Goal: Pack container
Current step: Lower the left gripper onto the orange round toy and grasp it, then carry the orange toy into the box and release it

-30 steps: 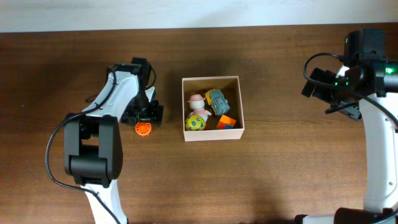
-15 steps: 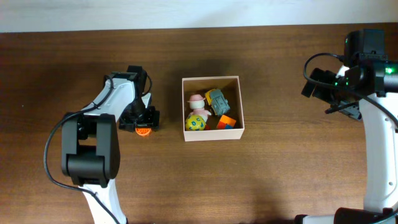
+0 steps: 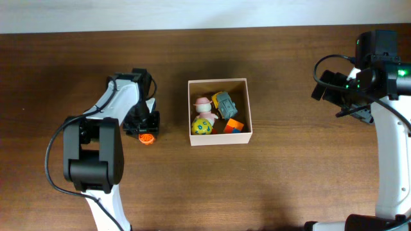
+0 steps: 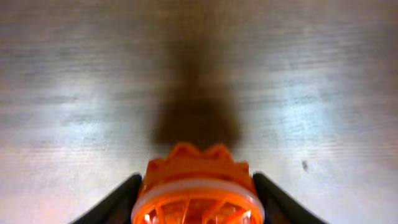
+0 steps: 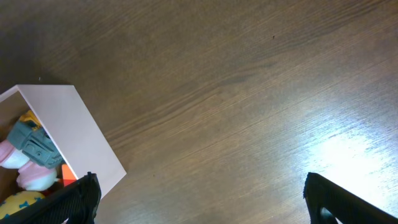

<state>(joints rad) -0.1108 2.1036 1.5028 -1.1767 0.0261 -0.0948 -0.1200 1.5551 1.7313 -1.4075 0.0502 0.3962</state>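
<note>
The gap between ball and block is empty, so my left gripper needs to rise, go to the right in the overhead view and lower to release the toy there.
The container [image 3: 217,82] is a square white-walled cardboard box at the table's middle. It holds a pink toy [image 3: 203,104], a grey-blue toy [image 3: 224,104], a yellow ball [image 3: 203,127] and an orange block [image 3: 234,125]. It also shows in the right wrist view [image 5: 68,127]. An orange round ribbed toy [image 3: 148,136] lies on the table left of the box. My left gripper [image 3: 145,130] is over it, and in the left wrist view its fingers [image 4: 198,202] are shut against both sides of the toy [image 4: 198,186]. My right gripper [image 5: 199,193] is open and empty, far right of the box.
The brown wooden table [image 3: 289,179] spreads all round the box. A pale wall strip [image 3: 192,13] runs along the far edge. The right arm's body [image 3: 376,64] stands at the right edge, and the left arm's base [image 3: 93,160] is at the front left.
My left gripper moved a little left and down over the orange toy and closed its fingers round it. The right arm has not moved.
</note>
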